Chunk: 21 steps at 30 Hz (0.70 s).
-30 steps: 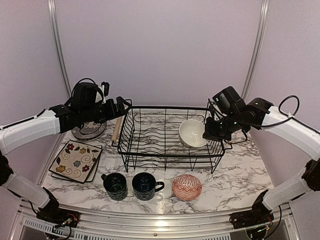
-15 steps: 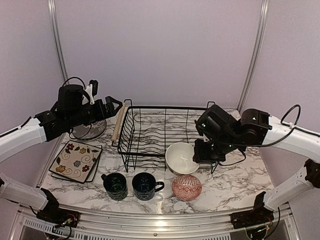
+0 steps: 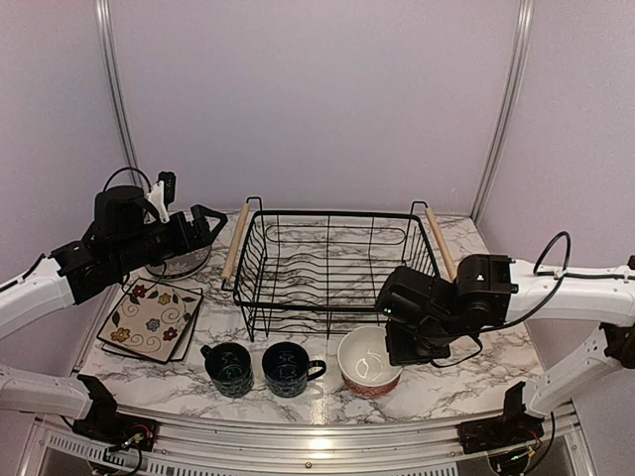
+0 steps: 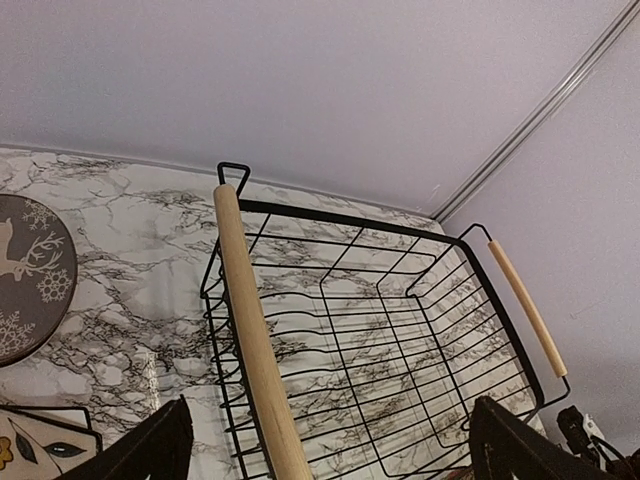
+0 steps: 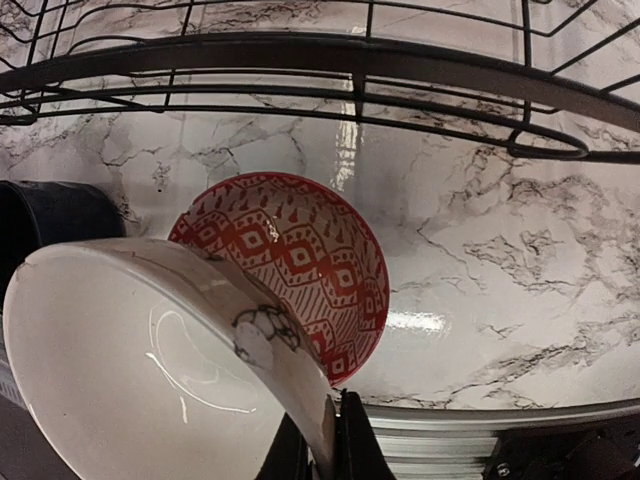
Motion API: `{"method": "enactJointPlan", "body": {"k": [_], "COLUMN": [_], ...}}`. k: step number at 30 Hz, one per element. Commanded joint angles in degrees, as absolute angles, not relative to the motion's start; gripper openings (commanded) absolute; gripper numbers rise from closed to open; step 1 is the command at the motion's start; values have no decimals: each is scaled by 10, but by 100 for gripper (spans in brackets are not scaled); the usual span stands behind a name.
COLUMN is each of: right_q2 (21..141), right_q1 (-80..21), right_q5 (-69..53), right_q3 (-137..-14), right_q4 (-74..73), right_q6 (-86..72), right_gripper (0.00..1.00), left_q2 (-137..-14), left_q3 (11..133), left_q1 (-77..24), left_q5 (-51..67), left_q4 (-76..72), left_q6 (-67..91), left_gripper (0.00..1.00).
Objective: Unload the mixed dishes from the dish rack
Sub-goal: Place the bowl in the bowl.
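Observation:
My right gripper is holding the beige bowl by its rim, and the bowl below is empty. I should next turn the beige bowl as I lower it into the red-and-white patterned bowl (image 3: 385,385) (image 5: 300,255), then let go of its rim.
The black wire dish rack (image 3: 332,268) with wooden handles holds nothing. My right gripper (image 3: 394,353) is shut on the rim of the beige bowl (image 3: 363,359), which hangs tilted just above the red-and-white patterned bowl (image 3: 385,385) in front of the rack. The right wrist view shows the beige bowl (image 5: 130,370) over the patterned bowl (image 5: 300,255), with the rim pinched between my fingers (image 5: 325,440). My left gripper (image 3: 203,226) is open and empty, left of the rack (image 4: 380,340). The deer plate (image 3: 179,263), floral plates (image 3: 151,319) and two dark mugs (image 3: 229,367) (image 3: 288,365) stand on the table. No striped plate is in view.
The rack's left wooden handle (image 4: 250,330) lies under my left gripper (image 4: 325,455). The deer plate (image 4: 25,270) is to its left. A mug (image 5: 50,215) stands beside the patterned bowl. The table's front metal edge (image 3: 317,441) is close in front of the bowls.
My right gripper has carried the beige bowl out of the rack, forward and down over the patterned bowl. My left arm has drawn back to the left, away from the rack.

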<state>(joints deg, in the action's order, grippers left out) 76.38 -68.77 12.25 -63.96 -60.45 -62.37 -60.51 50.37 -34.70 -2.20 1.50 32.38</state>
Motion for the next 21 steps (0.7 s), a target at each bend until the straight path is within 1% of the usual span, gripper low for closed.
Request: {"method": "enactJointPlan", "body": {"k": [1,7,21], "right_q2": [746,725,709], "right_q1": [-707,-714,-715], "right_q5": [158,159,147], "right_q3": [-634,-595,-567], "right_q4": [-584,-552,-527], "right_q6": [-676,-703,-764], "right_gripper": [0,0,0], "left_q2": [-578,-572,-586], "left_q3": [486,480,472], "left_q1": [-343,-344,-344], "left_q5": [-32,-34,-24], "left_q4": [5,5,-15], "left_q6": [333,333,337], "left_gripper": [99,99,99]}}
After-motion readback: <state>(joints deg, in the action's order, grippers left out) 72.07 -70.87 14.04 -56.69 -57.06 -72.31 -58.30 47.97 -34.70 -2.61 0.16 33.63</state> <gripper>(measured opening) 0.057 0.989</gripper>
